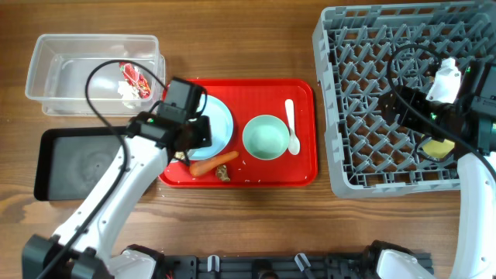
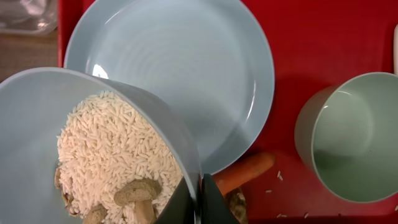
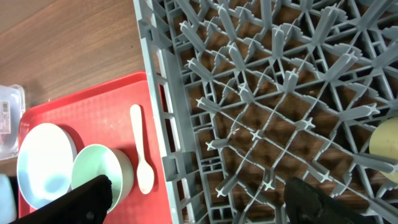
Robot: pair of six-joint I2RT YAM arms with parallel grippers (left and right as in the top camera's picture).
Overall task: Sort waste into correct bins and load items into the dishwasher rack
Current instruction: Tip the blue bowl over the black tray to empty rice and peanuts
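Next I will move my left gripper over the black tray, tip the bowl, then lower it onto the light blue plate and release, since the bowl holds rice (image 2: 112,155).
My left gripper (image 2: 200,200) is shut on the rim of the small light blue bowl (image 2: 37,124), which holds rice (image 2: 112,155) and brown food scraps (image 2: 140,193). It hangs over the light blue plate (image 2: 186,68) on the red tray (image 1: 298,167). An orange carrot (image 1: 213,164) and brown scraps (image 1: 223,173) lie beside the plate (image 1: 221,120). The mint green bowl (image 1: 267,137) and white spoon (image 1: 291,128) sit on the tray. My right gripper (image 3: 202,199) is open and empty above the grey dishwasher rack (image 1: 341,116). The yellow cup (image 1: 438,147) lies in the rack.
The clear tub (image 1: 54,66) at the far left holds a red wrapper (image 1: 133,75) and white tissue (image 1: 126,91). The black tray (image 1: 58,167) lies in front of it, to the left of the red tray. Loose rice grains dot the red tray.
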